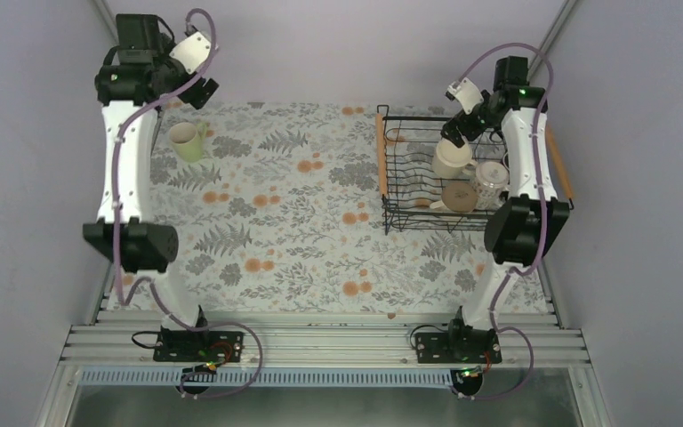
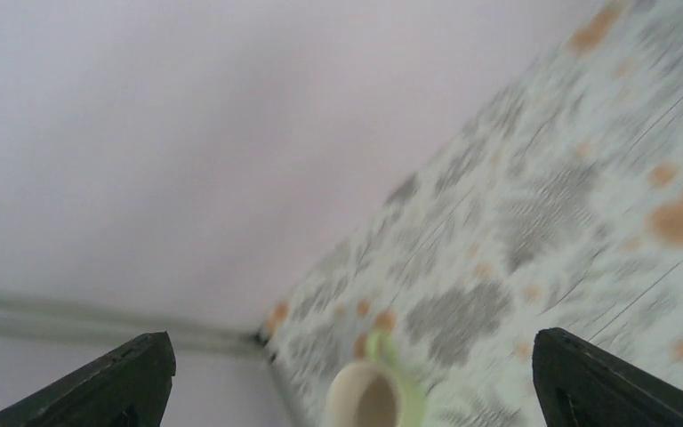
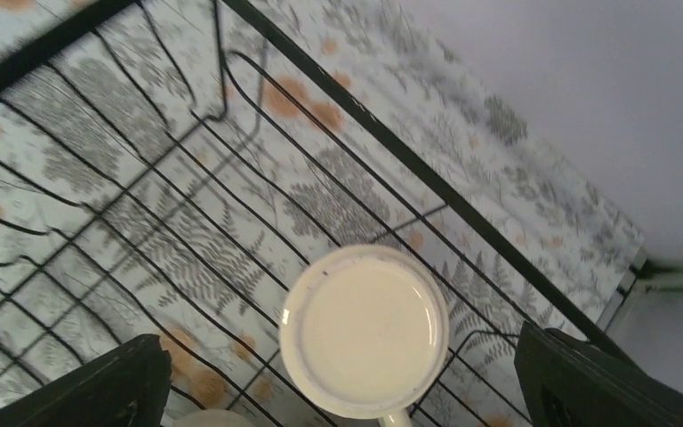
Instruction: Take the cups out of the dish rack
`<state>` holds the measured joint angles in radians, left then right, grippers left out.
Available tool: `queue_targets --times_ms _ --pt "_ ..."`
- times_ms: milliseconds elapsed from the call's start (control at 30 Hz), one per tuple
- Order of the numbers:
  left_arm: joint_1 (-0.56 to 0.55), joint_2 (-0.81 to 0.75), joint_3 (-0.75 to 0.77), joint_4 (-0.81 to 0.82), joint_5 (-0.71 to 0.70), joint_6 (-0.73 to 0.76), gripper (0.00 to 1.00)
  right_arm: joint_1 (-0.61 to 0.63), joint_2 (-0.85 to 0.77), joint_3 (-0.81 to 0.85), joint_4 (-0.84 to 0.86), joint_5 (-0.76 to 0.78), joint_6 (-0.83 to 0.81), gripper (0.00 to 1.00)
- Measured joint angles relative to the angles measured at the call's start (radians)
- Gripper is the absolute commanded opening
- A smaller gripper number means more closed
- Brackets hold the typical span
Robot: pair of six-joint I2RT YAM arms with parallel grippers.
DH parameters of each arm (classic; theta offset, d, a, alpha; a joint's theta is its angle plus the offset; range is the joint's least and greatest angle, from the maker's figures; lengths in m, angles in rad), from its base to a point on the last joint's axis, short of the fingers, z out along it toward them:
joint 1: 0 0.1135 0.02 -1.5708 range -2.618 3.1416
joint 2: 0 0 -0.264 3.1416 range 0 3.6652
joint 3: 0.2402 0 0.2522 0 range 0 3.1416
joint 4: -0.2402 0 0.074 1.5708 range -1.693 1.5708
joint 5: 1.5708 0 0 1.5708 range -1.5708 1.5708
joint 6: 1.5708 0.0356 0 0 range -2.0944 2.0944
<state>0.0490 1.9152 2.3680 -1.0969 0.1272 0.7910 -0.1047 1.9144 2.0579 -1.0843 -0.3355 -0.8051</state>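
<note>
My right gripper draws back and lowers next, clear of the cream mug point(image 1: 452, 158), to the patterned white mug's near side. That side lies below it and back toward my base.
The black wire dish rack point(image 1: 391, 191) with wooden side handles stands at the right. Inside it are an upside-down cream mug point(image 1: 452, 158), a beige mug point(image 1: 459, 197) and a clear glass mug point(image 1: 489, 183). My right gripper point(image 1: 454, 135) is open and hovers just above the cream mug; in the right wrist view that mug point(image 3: 365, 327) sits between the spread fingers point(image 3: 98, 391). A pale green mug point(image 1: 186, 141) lies on the cloth at the far left. My left gripper point(image 1: 198, 92) is open and empty above it; the left wrist view shows the green mug point(image 2: 375, 396) below.
The table carries a floral cloth point(image 1: 302, 213). Grey walls close in behind and on both sides. A metal rail point(image 1: 320, 342) runs along the near edge by the arm bases. The rack wires point(image 3: 187, 222) surround the cream mug.
</note>
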Motion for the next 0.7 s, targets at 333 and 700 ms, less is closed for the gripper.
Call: queue_targets --times_ms 333,700 --pt "-0.179 -0.307 -0.467 0.401 0.323 -0.300 1.00 -0.011 0.211 0.210 -0.109 0.137 0.019 0.88" --pt "-0.229 -0.320 -0.613 0.495 0.398 -0.340 1.00 -0.111 0.200 0.149 -0.169 0.177 -0.220 0.76"
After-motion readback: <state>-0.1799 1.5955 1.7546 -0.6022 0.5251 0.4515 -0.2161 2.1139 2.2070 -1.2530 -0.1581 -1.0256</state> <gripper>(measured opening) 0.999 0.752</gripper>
